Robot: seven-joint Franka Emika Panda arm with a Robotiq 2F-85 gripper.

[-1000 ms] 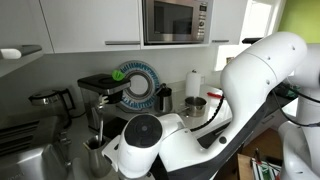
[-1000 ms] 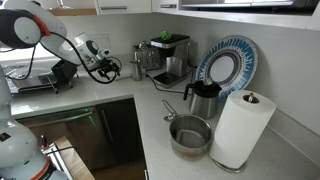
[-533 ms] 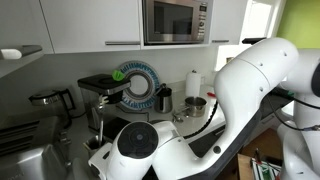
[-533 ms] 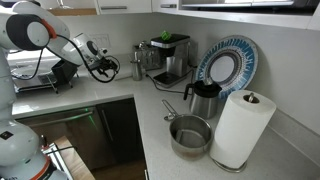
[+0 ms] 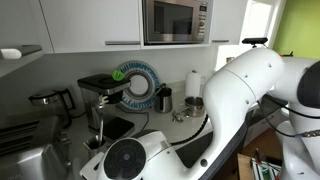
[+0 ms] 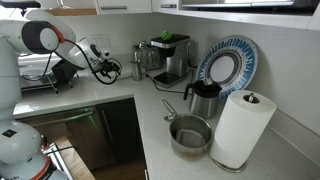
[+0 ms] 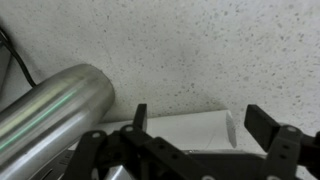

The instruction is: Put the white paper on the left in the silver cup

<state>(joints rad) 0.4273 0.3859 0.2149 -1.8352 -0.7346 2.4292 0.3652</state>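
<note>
My open gripper needs to move next toward the bottom edge of the wrist view, onto the white paper near its open end (image 7: 195, 130), because the paper lies that way from my fingertips.
In the wrist view the white paper (image 7: 185, 135), a slim white tube, lies across the bottom of the frame beyond my two dark fingers (image 7: 138, 118), with its open end toward the right finger. My gripper (image 7: 196, 110) is open, with nothing between its jaws, and has not yet reached the tube. The silver cup (image 7: 50, 112) shows as a shiny steel cylinder just to the left of the tube. In an exterior view my gripper (image 6: 107, 68) hangs low over the counter, left of the silver cup (image 6: 137, 66). The paper can be made out there, lying on the counter just left of the silver cup.
A coffee machine (image 6: 168, 57), a blue-rimmed plate (image 6: 226, 64), a steel jug (image 6: 203, 98), a steel pot (image 6: 190, 136) and a thick paper-towel roll (image 6: 240, 128) stand along the counter. My white arm (image 5: 240, 100) fills much of an exterior view.
My arm's elbow has swung lower, to the left in one exterior view and to the right in the other. The gripper has moved sideways and a little lower.
</note>
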